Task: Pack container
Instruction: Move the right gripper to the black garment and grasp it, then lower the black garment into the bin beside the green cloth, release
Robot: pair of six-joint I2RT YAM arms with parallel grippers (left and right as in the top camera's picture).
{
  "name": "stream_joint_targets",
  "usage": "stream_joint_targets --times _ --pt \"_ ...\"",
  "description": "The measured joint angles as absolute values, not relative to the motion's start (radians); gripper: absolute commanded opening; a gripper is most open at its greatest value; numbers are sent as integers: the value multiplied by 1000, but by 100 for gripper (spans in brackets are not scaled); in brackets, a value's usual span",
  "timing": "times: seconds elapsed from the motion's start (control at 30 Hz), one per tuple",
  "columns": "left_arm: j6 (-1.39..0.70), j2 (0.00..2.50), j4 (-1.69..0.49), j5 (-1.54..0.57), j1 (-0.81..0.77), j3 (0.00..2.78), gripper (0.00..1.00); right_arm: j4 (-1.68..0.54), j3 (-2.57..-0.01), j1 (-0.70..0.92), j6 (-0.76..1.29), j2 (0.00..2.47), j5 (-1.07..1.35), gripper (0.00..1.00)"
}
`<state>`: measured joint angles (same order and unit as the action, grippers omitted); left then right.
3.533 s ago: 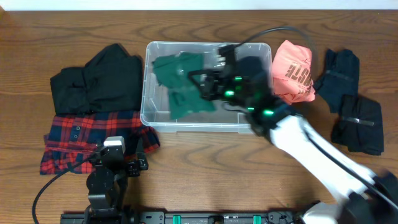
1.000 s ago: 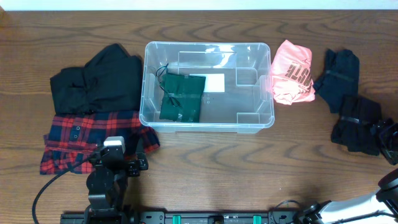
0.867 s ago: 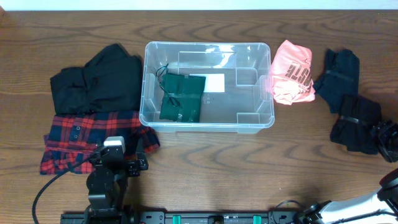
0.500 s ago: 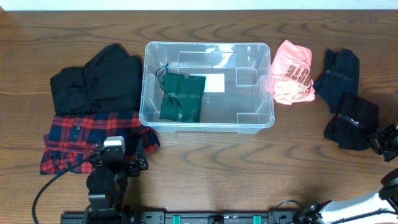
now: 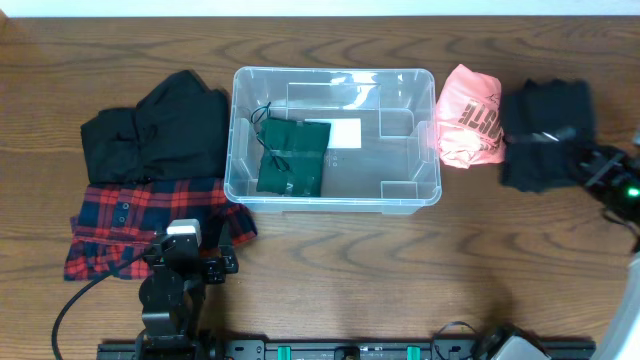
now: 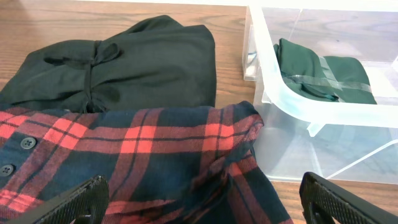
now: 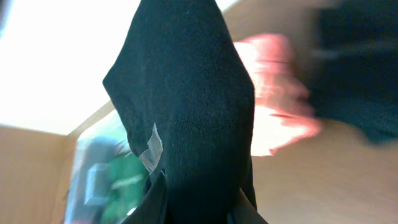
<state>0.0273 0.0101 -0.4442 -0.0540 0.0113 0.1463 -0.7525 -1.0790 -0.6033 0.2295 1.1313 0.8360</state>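
Note:
My right gripper swings to the left in the overhead view next, goes down there and lets go.
The clear container (image 5: 333, 195) stands mid-table with a folded green garment (image 5: 292, 157) and a white label (image 5: 345, 133) on its base. My right gripper (image 5: 597, 168) is at the far right, shut on a black garment (image 5: 543, 135) that hangs lifted and blurred above the table. In the right wrist view the black garment (image 7: 193, 106) fills the space between my fingers (image 7: 199, 202), with the container (image 7: 93, 180) at the lower left. My left gripper (image 6: 202, 202) is open and empty over a red plaid shirt (image 6: 124, 162), at the front left in the overhead view (image 5: 186, 262).
A pink garment (image 5: 470, 115) lies just right of the container. A black garment (image 5: 155, 130) lies left of it, above the plaid shirt (image 5: 120, 215). Another dark garment (image 7: 364, 81) shows on the table in the right wrist view.
My right arm left the container with the green garment inside, went to the far right, closed on the black garment and lifted it up and toward the pink one. The left arm has not moved.

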Motion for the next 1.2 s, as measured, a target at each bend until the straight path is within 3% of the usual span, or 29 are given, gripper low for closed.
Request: stream_joint_targets --times 0.23,0.5,0.67,0.97,1.1,1.2 --pt "27 10 -444 -54 11 146 98 -640 -1079 -184 477 1015 746 1" --pt "27 10 -443 -54 11 146 98 -362 -1063 229 820 1222 468 1" --pt "27 10 -444 -54 11 146 98 -223 -1061 340 973 1447 407 1" --pt "27 10 -444 -54 11 146 98 -154 -1045 379 1133 1754 377 2" --pt "27 10 -444 -54 11 146 98 -152 -1045 403 1145 1803 372 23" --pt "27 10 -444 -54 11 146 98 -159 -1045 411 1103 1815 358 31"
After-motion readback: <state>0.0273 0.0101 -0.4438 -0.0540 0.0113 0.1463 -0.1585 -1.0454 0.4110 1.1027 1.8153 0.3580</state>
